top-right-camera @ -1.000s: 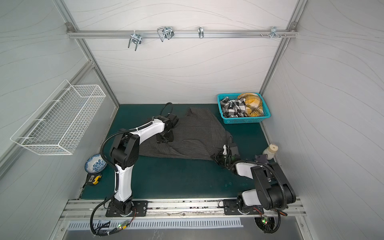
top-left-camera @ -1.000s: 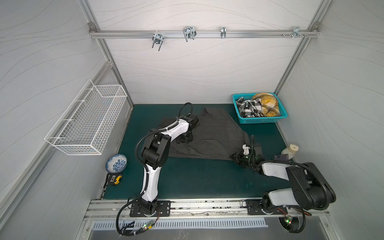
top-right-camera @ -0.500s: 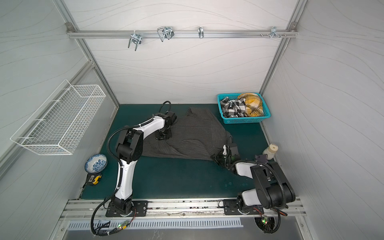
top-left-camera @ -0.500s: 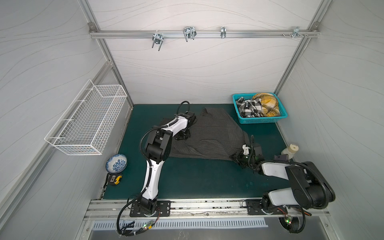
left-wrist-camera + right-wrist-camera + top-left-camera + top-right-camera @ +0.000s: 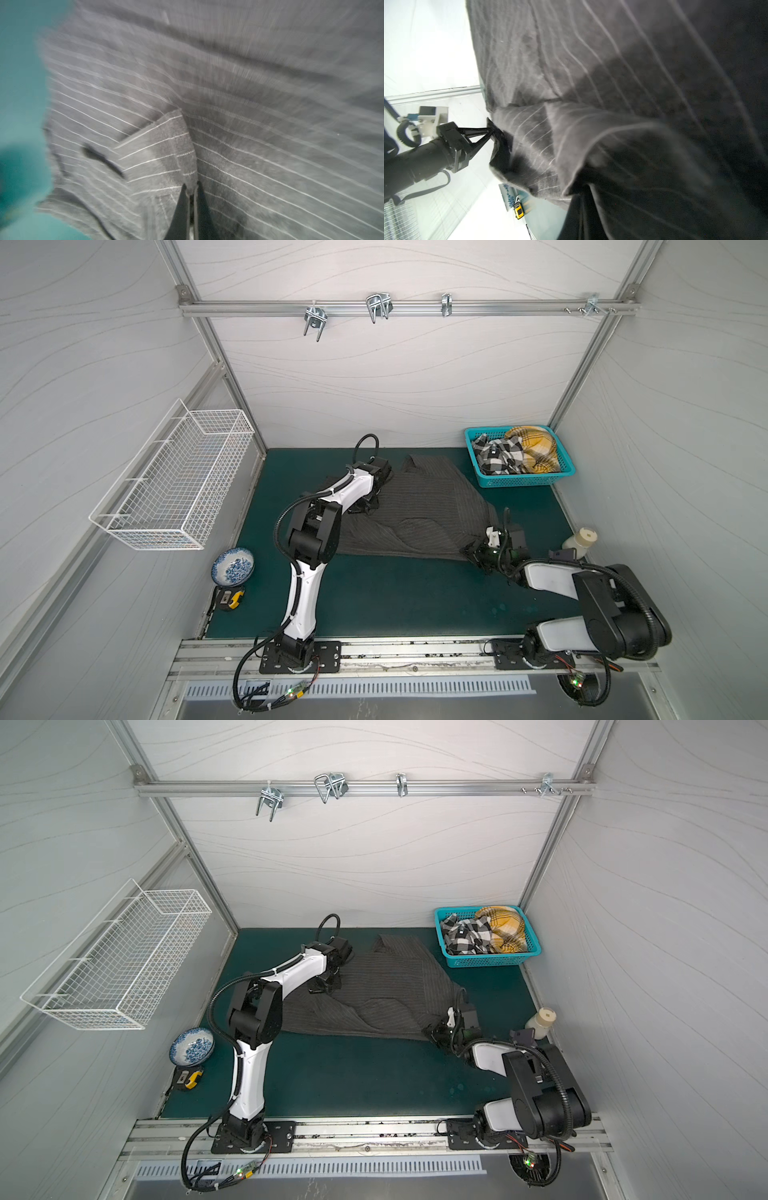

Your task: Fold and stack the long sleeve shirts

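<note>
My left gripper pulls back and toward the bowl next, over the shirt's end nearest it. It then releases the raised fold, as a crease bows across the cloth.
A dark charcoal pinstriped long sleeve shirt (image 5: 424, 510) (image 5: 386, 990) lies spread and rumpled on the green mat in both top views. My left gripper (image 5: 368, 506) (image 5: 322, 986) sits at its back left part. In the left wrist view the left gripper (image 5: 192, 185) is shut on a raised fold of the shirt (image 5: 249, 124). My right gripper (image 5: 471, 551) (image 5: 432, 1031) holds the shirt's near right corner, shut, with cloth draped over it in the right wrist view (image 5: 584, 193). A checked shirt (image 5: 496, 456) and a yellow plaid shirt (image 5: 536, 448) lie bunched in the basket.
The teal basket (image 5: 523, 482) stands at the back right corner. A white bottle (image 5: 579, 539) is by the right wall. A wire basket (image 5: 174, 485) hangs on the left wall, above a blue-patterned bowl (image 5: 232, 566) and a yellow tape measure (image 5: 230, 598).
The left gripper has closed on a fold of the pinstriped shirt, and the left arm's elbow has barely moved. The right arm has stayed put.
</note>
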Robot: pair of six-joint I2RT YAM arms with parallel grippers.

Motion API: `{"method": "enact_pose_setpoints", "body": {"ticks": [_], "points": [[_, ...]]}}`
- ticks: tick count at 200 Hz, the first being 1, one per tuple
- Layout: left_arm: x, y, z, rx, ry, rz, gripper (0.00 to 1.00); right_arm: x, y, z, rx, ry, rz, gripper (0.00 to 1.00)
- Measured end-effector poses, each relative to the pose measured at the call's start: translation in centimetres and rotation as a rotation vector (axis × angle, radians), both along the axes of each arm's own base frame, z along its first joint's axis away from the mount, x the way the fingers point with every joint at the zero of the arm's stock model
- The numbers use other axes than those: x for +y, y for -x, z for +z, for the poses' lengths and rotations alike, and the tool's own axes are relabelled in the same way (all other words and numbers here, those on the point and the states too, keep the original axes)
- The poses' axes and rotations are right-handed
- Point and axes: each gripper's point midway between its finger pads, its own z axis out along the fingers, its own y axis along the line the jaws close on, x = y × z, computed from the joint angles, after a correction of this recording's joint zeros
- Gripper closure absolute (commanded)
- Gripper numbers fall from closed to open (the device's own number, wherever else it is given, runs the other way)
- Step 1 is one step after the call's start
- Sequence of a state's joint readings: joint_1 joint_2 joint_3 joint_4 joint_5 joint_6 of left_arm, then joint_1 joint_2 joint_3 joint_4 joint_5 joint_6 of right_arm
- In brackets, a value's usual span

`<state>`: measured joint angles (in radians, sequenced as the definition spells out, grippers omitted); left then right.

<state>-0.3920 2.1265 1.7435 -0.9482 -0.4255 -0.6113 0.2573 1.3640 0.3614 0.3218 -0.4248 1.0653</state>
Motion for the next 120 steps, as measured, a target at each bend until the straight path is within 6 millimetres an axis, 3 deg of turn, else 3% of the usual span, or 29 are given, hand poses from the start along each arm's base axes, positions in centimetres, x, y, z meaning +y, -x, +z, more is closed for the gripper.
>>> {"method": "enact_pose_setpoints", "body": {"ticks": [24, 41, 54, 62, 71, 82, 104, 113, 120], "points": [[0.1, -1.9, 6.9, -0.225, 0.066, -0.022, 1.0, -0.3, -1.7, 2.6, -0.065, -0.026, -0.02, 1.0], [1.0, -2.1, 12.0, -0.411, 0.14, -0.024, 1.0, -0.3, -2.6, 4.3, -0.108, -0.04, -0.026, 1.0], [2.0, -1.3, 14.3, -0.519, 0.185, -0.012, 1.0, -0.2, -2.9, 5.0, -0.128, -0.046, -0.021, 1.0], [2.8, -0.5, 14.7, -0.565, 0.202, -0.001, 1.0, -0.1, -2.9, 5.2, -0.133, -0.048, -0.015, 1.0], [3.7, 0.5, 14.1, -0.593, 0.21, 0.013, 1.0, 0.2, -2.7, 5.0, -0.13, -0.048, -0.005, 1.0], [4.8, 1.8, 11.9, -0.615, 0.218, 0.038, 1.0, 0.7, -2.1, 4.3, -0.117, -0.045, 0.016, 1.0], [7.6, 5.8, 4.1, -0.534, 0.184, 0.119, 1.0, 1.9, -0.3, 1.1, -0.035, -0.028, 0.062, 1.0], [8.4, 7.5, 1.2, -0.467, 0.167, 0.139, 0.86, 2.3, 0.5, -0.1, 0.007, -0.02, 0.083, 1.0], [8.8, 8.5, -0.2, -0.419, 0.159, 0.162, 0.76, 2.7, 1.1, -0.8, 0.034, -0.016, 0.1, 0.83]]}}
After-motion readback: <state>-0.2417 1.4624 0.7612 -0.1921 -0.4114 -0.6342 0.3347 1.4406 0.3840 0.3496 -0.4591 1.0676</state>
